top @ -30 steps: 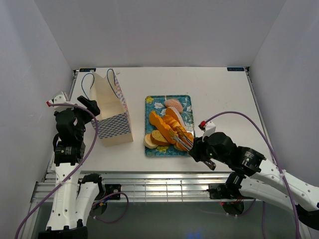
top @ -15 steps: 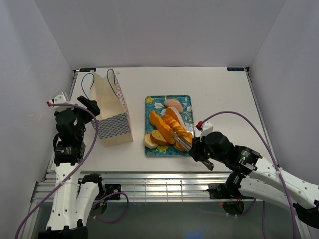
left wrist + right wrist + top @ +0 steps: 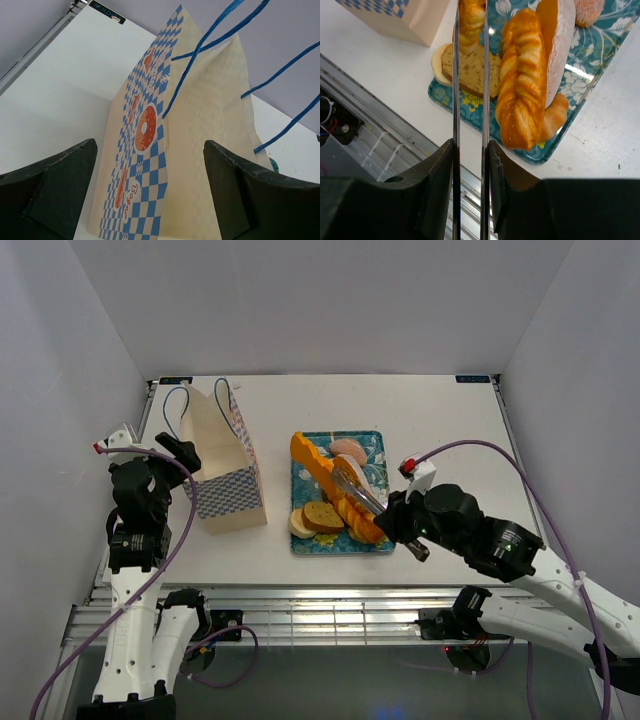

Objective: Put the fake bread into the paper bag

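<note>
My right gripper holds the bread [image 3: 310, 460] and should go up and swing to the left in the top view over the bag's opening [image 3: 216, 445] to release it, because the bag's sides stand upright.
The paper bag [image 3: 225, 465] stands upright and open at the table's left; the left wrist view shows its checked side [image 3: 145, 150] and blue cord handles. My left gripper [image 3: 180, 454] is open, its dark fingers [image 3: 55, 185] on either side of the bag's near edge [image 3: 150, 200]. My right gripper [image 3: 338, 476] has long metal blades shut on a long golden-orange bread [image 3: 310, 460], held tilted above the tray; the right wrist view shows that bread [image 3: 471, 22] between the blades. A twisted loaf [image 3: 522, 80], cut slices [image 3: 470, 72] and a croissant [image 3: 556, 117] lie on the tray.
The teal floral tray [image 3: 377, 452] sits mid-table, right of the bag. A pink round bun [image 3: 349, 449] lies at its far end. The table's near edge and metal rails [image 3: 300, 605] run below the tray. White walls enclose the table.
My right gripper has risen from the pile with the long orange bread, which now sticks out up and to the left over the tray. The left arm has not moved.
</note>
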### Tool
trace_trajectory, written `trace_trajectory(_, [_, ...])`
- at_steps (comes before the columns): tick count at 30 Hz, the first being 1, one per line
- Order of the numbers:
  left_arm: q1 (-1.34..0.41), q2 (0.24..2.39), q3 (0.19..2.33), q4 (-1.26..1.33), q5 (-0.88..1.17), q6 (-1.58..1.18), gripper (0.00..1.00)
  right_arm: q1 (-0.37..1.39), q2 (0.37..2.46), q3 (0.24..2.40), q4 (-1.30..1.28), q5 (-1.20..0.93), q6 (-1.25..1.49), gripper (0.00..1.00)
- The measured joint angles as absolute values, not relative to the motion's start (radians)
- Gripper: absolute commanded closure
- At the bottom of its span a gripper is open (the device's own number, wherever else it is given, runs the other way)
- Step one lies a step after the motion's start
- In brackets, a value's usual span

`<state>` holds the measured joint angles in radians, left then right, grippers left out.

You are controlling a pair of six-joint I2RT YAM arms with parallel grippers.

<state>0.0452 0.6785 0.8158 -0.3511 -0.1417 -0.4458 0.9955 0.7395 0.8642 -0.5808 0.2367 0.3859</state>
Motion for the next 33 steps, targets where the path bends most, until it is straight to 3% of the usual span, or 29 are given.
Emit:
trace_trajectory(19, [0.046, 0.638, 0.816, -0.352, -0.191, -0.453, 0.03, 0.995, 0.864, 1.237, -0.566, 0.254, 0.215, 0.87])
trace_trajectory(33, [0.047, 0.616, 0.816, -0.392, -0.279, -0.459, 0.04, 0.995, 1.013, 1.429, -0.437, -0.028, 0.156, 0.85])
